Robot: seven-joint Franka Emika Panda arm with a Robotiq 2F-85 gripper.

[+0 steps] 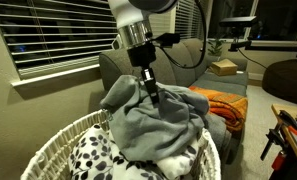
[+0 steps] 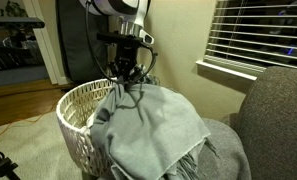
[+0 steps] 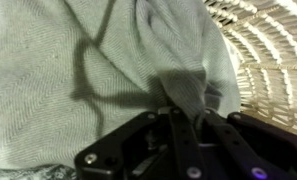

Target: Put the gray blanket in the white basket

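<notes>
The fold comes away from the sofa with my gripper next and gets released over the basket's uncovered side, since that side lies farther from the sofa.
The gray blanket is a large blue-gray fabric mass, bunched and pulled up at its top. My gripper is shut on a pinched fold of it, seen in both exterior views. In the wrist view the gripper comes in from the bottom, its black fingers pressed tight around a fold of blanket. The white basket stands under the blanket's lower part. In an exterior view the blanket drapes over the basket's rim toward the sofa.
A white blanket with black spots lies in the basket. An orange blanket lies on the gray sofa behind. Window blinds are on the wall. A gray sofa arm rises beside the basket. Wicker rim shows at the right.
</notes>
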